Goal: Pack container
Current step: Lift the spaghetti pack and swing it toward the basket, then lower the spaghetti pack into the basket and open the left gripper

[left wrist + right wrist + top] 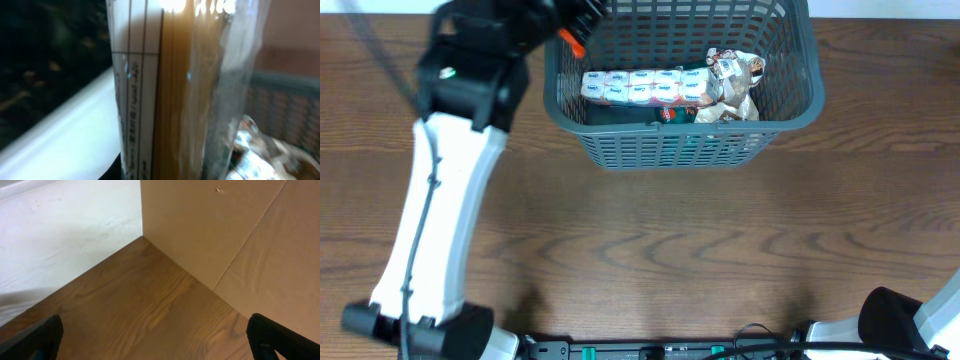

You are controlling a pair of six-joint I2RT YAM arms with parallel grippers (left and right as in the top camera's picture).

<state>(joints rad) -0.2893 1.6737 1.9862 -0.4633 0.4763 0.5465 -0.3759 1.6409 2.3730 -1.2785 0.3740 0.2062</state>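
Note:
The basket's near side strip point(638, 115) below my left gripper, to its right in the overhead view, is partly bare, so next I will swing my left gripper over, lower the spaghetti and let it go.
The container point(680, 148) is a dark grey slotted basket at the table's far middle. It holds a row of white and pink tissue packs point(645, 87), crinkly snack packets point(735, 80) and a dark green pack point(655, 115). My left gripper point(575, 25) is over the basket's far left corner, shut on a clear pack of spaghetti point(175, 100) that fills the left wrist view and hides the fingers. The basket wall point(285, 100) and a crinkly packet point(260, 145) show behind it. My right gripper point(155, 340) is open and empty above bare table.
The right arm's base point(910, 325) sits at the near right table edge. The right wrist view shows the wooden table's corner point(142, 237) against a beige wall and a white surface.

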